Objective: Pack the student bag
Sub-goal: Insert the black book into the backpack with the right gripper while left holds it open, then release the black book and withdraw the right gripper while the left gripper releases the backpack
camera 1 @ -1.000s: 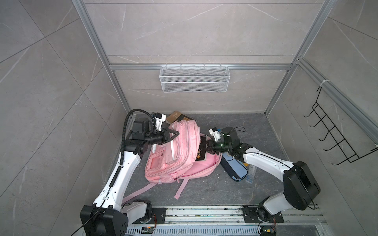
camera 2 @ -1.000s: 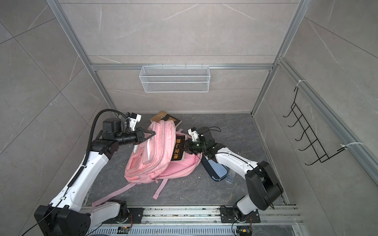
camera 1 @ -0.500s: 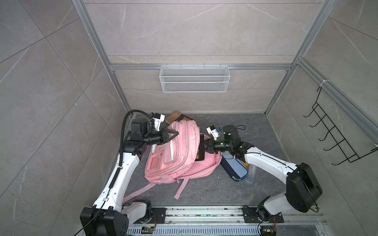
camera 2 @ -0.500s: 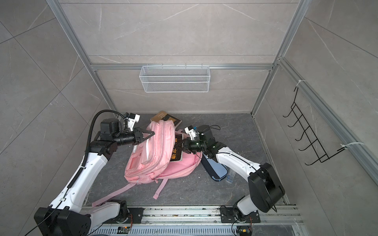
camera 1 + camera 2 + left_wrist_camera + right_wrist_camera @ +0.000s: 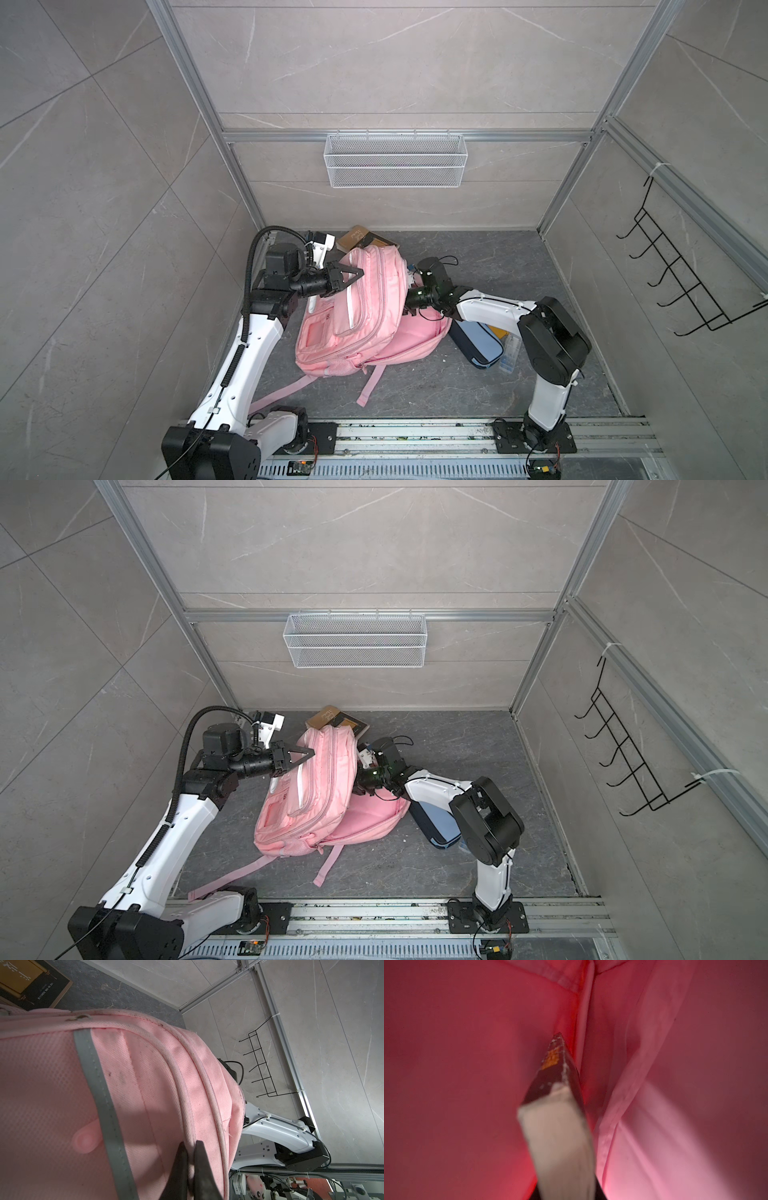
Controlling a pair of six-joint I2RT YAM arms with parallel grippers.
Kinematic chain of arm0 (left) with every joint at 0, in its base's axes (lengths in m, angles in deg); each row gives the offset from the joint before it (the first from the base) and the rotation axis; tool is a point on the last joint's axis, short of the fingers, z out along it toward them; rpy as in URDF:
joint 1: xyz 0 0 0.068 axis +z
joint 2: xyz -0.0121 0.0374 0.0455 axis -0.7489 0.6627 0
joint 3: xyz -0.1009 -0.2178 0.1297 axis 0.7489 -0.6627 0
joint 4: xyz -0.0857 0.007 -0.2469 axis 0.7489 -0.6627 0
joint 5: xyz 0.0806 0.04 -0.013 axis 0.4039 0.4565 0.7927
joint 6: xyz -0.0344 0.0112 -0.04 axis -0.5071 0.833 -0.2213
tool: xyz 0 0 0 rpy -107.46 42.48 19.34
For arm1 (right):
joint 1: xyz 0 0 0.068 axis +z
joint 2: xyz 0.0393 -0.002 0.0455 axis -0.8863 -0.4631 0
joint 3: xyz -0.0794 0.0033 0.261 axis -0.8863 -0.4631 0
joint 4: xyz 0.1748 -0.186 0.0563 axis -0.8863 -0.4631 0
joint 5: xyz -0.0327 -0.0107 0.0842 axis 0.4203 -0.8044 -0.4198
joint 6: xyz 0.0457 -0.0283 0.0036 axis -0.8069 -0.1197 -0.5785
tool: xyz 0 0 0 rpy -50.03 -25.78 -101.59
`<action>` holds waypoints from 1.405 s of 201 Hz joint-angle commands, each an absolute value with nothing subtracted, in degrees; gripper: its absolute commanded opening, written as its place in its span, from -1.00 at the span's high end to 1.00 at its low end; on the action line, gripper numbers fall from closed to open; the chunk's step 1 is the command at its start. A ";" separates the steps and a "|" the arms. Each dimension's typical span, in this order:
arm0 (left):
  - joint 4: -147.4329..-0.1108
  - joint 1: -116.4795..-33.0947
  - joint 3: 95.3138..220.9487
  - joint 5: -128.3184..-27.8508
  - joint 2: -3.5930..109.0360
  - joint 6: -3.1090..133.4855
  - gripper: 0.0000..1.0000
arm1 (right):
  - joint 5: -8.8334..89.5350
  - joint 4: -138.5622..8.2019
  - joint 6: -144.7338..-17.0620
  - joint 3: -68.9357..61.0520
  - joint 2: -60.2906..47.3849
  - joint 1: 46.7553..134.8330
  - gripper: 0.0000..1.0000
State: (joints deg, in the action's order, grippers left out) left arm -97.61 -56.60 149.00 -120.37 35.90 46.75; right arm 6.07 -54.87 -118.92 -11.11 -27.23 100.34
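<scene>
The lining's inner seam (image 5: pixel 583 1004) lies ahead of my right gripper, beyond the book's far end, so I will push deeper into the bag toward it and release the book.
The student bag (image 5: pixel 357 316) (image 5: pixel 316 787), pink with pale strips, lies on the dark floor with its top lifted. My left gripper (image 5: pixel 358 273) (image 5: pixel 309 752) (image 5: pixel 190 1145) is shut on a piped seam of the bag (image 5: pixel 145 1076) near its top and holds that edge up. My right arm's wrist (image 5: pixel 419 297) (image 5: pixel 374 777) reaches into the bag's mouth, so its fingers are hidden in both top views. In the right wrist view the pink lining (image 5: pixel 467 1064) surrounds my right gripper (image 5: pixel 566 1192), which is shut on a dark-covered book (image 5: pixel 558 1126) pointing deeper in.
Another book (image 5: pixel 361 240) (image 5: pixel 336 720) with a tan and black cover lies behind the bag by the back wall. A light-blue and navy pencil case (image 5: pixel 478 343) (image 5: pixel 436 825) lies under my right arm, beside a clear plastic item (image 5: pixel 509 353). A wire basket (image 5: pixel 395 160) and a hook rack (image 5: pixel 681 282) hang on the walls.
My right gripper has pushed leftward into the bag's opening; the book that showed at the mouth is now hidden inside. The left gripper keeps its hold, barely shifted.
</scene>
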 commanded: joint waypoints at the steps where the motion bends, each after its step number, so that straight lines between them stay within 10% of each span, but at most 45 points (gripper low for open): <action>1: -86.50 -56.58 150.12 -126.58 32.84 45.18 1.00 | 6.02 -55.77 -115.07 -6.05 -29.74 100.69 1.00; 63: -84.22 -56.58 149.73 -127.21 33.24 43.41 1.00 | 4.70 -55.64 -116.84 0.00 -40.28 102.43 0.88; 116: -90.14 -56.57 150.28 -122.95 33.62 47.61 1.00 | 9.33 -64.44 -112.14 2.60 -39.53 102.71 0.40; 150: -95.40 -56.36 151.23 -119.12 34.27 51.30 1.00 | 10.10 -65.36 -111.44 1.89 -35.48 101.17 -0.13; 166: -97.20 -56.21 151.36 -117.53 34.26 52.52 1.00 | 11.22 -66.18 -111.50 0.52 -32.65 100.13 -0.99; 282: -102.50 -56.52 150.27 -108.73 41.61 57.10 1.00 | 30.88 -91.93 -103.34 -5.63 -11.37 94.31 -1.00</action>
